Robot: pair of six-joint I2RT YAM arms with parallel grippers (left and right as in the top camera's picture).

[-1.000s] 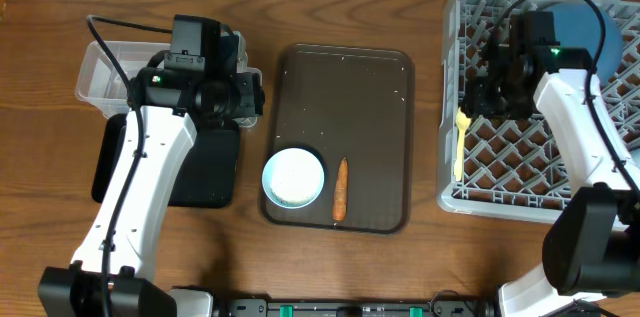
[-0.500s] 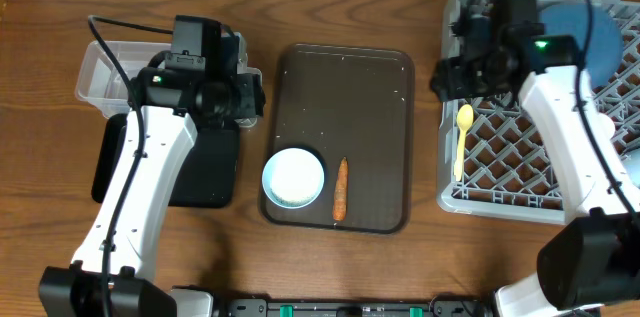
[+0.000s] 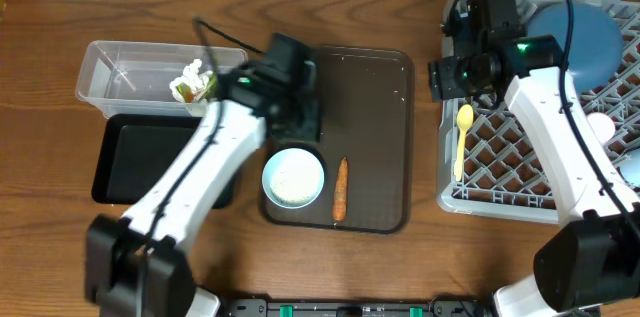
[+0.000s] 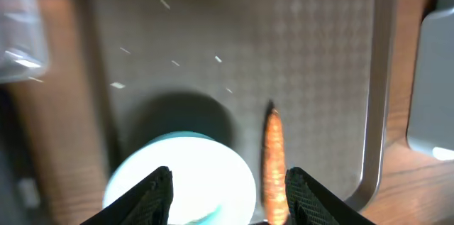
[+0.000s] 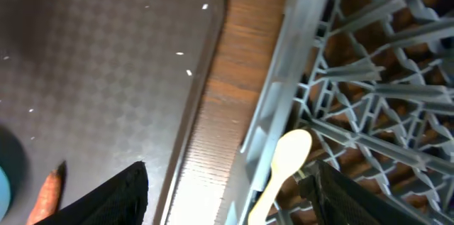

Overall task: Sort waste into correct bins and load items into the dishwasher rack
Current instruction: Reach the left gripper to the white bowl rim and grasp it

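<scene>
The left gripper needs to lower and move back onto the rim of the white bowl by the carrot [image 3: 322, 180], because the bowl stands nearer the robot's base.
My left gripper [image 4: 227, 186] is open above the brown serving tray [image 3: 370, 77], over the white bowl [image 3: 294, 178] and the orange carrot [image 3: 340, 189]; both show between its fingers in the left wrist view, bowl [image 4: 181, 175] and carrot [image 4: 274, 157]. Rice grains [image 4: 170, 5] dot the tray. My right gripper [image 5: 230, 193] is open and empty over the left edge of the grey rack [image 3: 540, 172], where the pale yellow spoon [image 3: 461, 142] lies. The dark blue bowl [image 3: 580, 42] stands in the rack. The clear tub [image 3: 120, 77] holds a tissue and wrapper [image 3: 193, 84]. The black tray [image 3: 140, 157] lies below it.
A pink cup [image 3: 603, 129] and a light-blue cup [image 3: 631, 169] sit at the rack's right side. The spoon [image 5: 280, 175] and the rack's wall [image 5: 284, 90] show in the right wrist view, with bare wood between rack and serving tray.
My left arm swung right from the tub and black tray to over the serving tray near the bowl. The tissue and wrapper now show in the tub. My right gripper shifted slightly left, off the spoon.
</scene>
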